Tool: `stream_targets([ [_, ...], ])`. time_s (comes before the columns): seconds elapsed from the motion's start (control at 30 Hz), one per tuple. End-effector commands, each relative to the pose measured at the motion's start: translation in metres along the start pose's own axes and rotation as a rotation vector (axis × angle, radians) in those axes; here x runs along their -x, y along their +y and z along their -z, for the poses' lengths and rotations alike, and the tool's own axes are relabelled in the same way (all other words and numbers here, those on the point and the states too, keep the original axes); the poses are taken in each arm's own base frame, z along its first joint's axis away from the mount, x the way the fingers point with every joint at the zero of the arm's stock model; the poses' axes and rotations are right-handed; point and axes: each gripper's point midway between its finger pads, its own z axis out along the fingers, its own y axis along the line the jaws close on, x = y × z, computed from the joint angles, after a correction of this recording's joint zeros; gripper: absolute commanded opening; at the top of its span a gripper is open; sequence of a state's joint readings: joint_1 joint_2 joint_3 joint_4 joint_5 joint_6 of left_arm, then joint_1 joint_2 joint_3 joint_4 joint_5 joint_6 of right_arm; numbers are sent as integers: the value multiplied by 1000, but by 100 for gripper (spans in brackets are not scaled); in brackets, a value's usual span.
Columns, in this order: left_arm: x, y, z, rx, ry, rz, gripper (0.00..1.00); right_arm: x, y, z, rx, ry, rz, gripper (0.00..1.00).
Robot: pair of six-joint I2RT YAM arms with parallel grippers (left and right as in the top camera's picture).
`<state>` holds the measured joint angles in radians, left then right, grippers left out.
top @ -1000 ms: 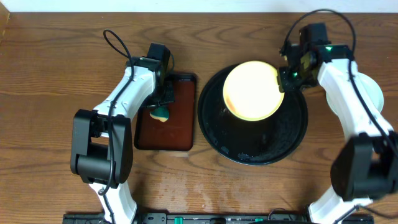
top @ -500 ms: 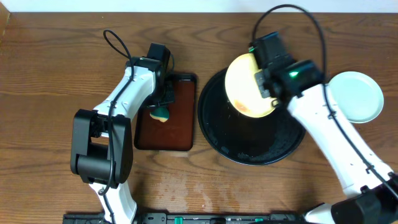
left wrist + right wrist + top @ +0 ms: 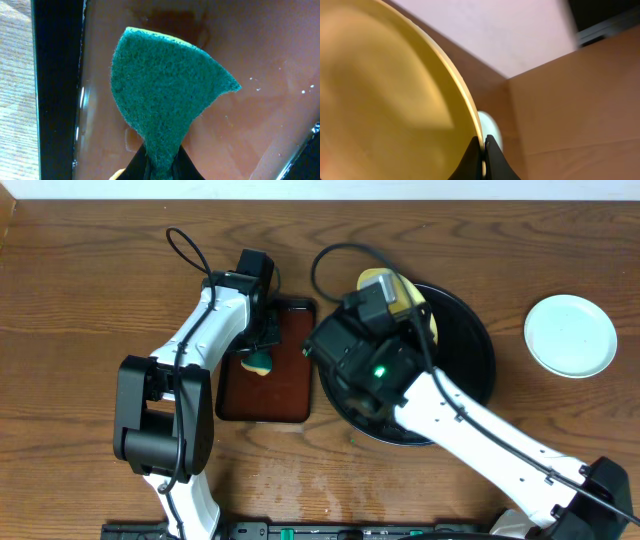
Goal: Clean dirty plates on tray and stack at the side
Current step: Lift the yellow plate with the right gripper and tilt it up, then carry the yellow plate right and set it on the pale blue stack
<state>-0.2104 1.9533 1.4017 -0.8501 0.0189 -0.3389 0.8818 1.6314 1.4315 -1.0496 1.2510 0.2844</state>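
The tipped yellow plate will next go with my right gripper to the right in the overhead view, over the mint-white plate point(image 3: 570, 335). I will then lower the yellow plate flat and release it.
The pale yellow plate point(image 3: 398, 285) is tipped up on edge over the far side of the round black tray point(image 3: 478, 375), mostly hidden by my right arm in the overhead view. My right gripper point(image 3: 483, 150) is shut on its rim; the plate's face point(image 3: 385, 100) fills the left half of the right wrist view. A mint-white plate point(image 3: 570, 335) lies on the bare wood at the right; I cannot tell if it is one plate or two stacked. My left gripper point(image 3: 162, 162) is shut on a green sponge point(image 3: 165, 90), also seen from overhead point(image 3: 260, 363), over the brown tray.
The brown rectangular tray point(image 3: 290, 395) lies left of the black tray, its wet floor under the sponge point(image 3: 260, 75). My right arm point(image 3: 450, 420) crosses the black tray diagonally. A pale round shape point(image 3: 488, 122) shows behind the plate's rim.
My right arm has swung left across the black tray with the yellow plate, tipping it from flat to on edge. The mint-white plate is now uncovered. The left arm has not moved.
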Motion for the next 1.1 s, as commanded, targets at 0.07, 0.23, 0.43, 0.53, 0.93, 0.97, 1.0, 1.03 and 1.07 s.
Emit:
stream_targets([
  [0.07, 0, 4, -3, 22, 0, -11, 8, 4, -24, 14, -208, -101, -2, 1],
  [0.23, 0, 4, -3, 21, -2, -11, 8, 1, -14, 10, -158, -87, -19, 1],
  [0.43, 0, 4, -3, 20, -3, -11, 8, -22, 38, -30, 212, 118, -148, 1],
  [0.53, 1, 4, -3, 20, -5, -11, 8, -30, 47, -56, 330, 210, -250, 1],
  [0.93, 0, 4, -12, 14, -17, -11, 8, -67, 25, -146, 857, 428, -706, 1],
  [0.97, -1, 4, -13, 15, -17, -11, 8, -77, 13, -157, 838, 442, -739, 1],
  [1.0, -1, 4, -14, 15, -16, -11, 8, -100, -11, -179, 778, 476, -809, 1],
  [1.03, -1, 4, -14, 14, -18, -11, 8, -111, -23, -188, 745, 492, -841, 1],
  [1.07, 0, 4, -14, 13, -19, -10, 8, -126, -38, -199, 704, 510, -881, 1],
])
